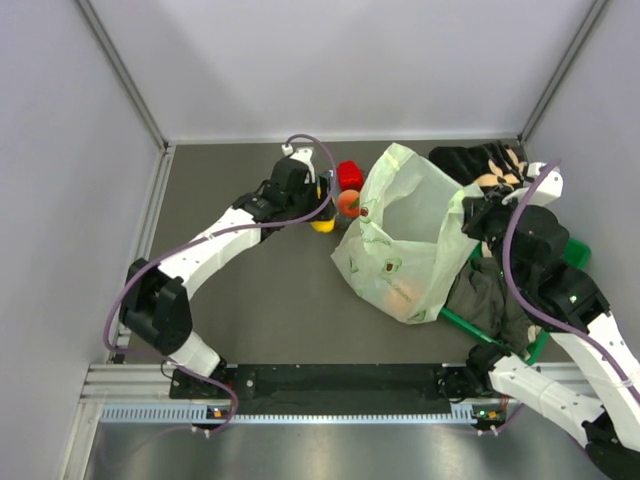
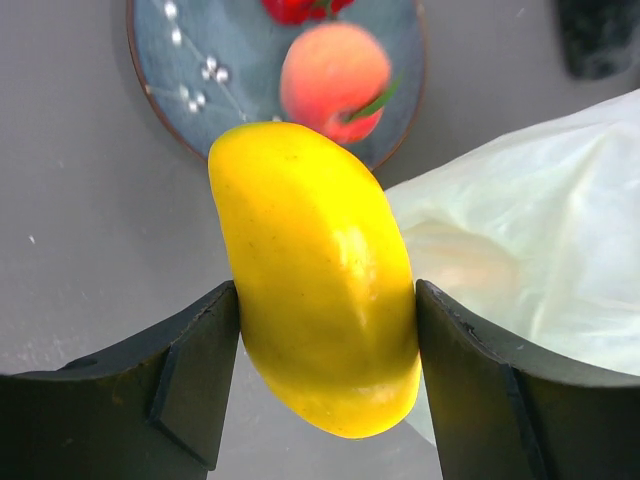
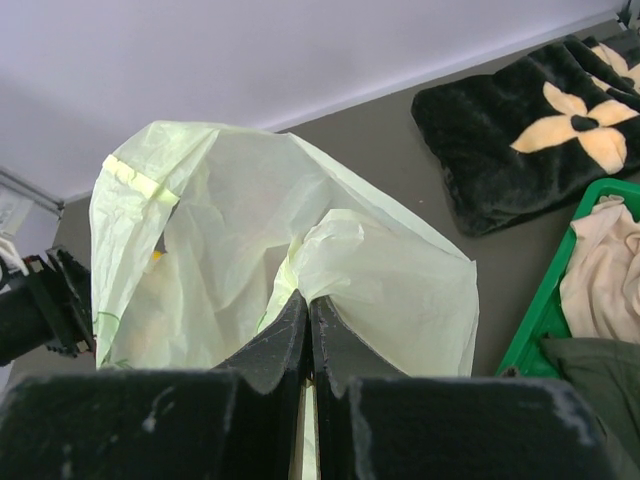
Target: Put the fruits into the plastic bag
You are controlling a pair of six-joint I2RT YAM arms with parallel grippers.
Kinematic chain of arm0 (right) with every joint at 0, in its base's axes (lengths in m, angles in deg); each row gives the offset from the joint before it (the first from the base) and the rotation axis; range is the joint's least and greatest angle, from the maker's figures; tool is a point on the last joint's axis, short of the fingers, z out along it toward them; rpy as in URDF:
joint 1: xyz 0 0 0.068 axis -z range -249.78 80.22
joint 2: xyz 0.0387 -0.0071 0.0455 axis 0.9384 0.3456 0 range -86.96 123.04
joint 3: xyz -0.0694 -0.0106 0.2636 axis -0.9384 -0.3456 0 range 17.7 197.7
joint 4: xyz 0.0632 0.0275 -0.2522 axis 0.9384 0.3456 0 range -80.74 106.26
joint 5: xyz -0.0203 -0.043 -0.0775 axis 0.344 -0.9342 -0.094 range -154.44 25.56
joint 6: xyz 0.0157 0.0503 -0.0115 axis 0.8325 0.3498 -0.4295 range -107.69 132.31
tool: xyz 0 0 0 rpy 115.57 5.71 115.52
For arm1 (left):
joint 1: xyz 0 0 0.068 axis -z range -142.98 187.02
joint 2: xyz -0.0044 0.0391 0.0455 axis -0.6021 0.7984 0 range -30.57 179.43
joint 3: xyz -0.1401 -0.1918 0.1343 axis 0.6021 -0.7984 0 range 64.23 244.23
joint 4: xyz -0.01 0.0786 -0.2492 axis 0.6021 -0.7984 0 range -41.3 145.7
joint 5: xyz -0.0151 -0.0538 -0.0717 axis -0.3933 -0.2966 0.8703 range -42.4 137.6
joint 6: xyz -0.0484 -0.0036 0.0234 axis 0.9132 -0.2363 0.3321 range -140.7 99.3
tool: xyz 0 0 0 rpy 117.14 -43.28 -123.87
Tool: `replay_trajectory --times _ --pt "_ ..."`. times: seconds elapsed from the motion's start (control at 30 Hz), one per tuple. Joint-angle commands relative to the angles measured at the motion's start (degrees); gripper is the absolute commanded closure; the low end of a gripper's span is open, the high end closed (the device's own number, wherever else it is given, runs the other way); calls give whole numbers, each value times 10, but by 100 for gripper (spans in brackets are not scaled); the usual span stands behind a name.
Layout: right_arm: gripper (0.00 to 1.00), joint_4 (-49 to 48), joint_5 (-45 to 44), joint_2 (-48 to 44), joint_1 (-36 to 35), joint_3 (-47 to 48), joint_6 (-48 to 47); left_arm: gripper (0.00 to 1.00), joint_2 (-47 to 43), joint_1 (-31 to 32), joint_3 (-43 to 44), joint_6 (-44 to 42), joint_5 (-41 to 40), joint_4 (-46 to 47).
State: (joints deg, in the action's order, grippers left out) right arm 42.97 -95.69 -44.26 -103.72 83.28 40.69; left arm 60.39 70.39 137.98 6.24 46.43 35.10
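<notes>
Since the bag's mouth (image 1: 411,213) stands open to the right of my left gripper in the top view, I will carry the yellow fruit (image 1: 322,224) across and release it inside.
My left gripper (image 2: 327,330) is shut on a yellow fruit (image 2: 315,275), held above the table just left of the plastic bag (image 2: 540,240); in the top view that gripper (image 1: 322,205) carries the yellow fruit (image 1: 322,224) beside the bag's left side. A peach-red fruit (image 2: 333,78) and a red one (image 2: 300,8) lie on the round grey plate (image 2: 190,60). My right gripper (image 3: 308,310) is shut on the pale green bag's edge (image 3: 340,250), holding its mouth up and open. An orange shape shows through the bag (image 1: 400,255) near its bottom.
A dark plush cloth with a pale flower (image 3: 540,130) lies at the back right. A green basket (image 3: 545,310) with clothes stands right of the bag. Grey walls close the back and sides.
</notes>
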Motion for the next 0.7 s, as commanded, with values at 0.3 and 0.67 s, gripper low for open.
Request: replay_trajectory --times 0.3,0.67 --pt "100 -15 15 -19 5 -6 8 42 -126 -1 88 -101 17 65" --pt "100 -16 22 -22 4 -8 7 43 -62 86 232 -120 80 124"
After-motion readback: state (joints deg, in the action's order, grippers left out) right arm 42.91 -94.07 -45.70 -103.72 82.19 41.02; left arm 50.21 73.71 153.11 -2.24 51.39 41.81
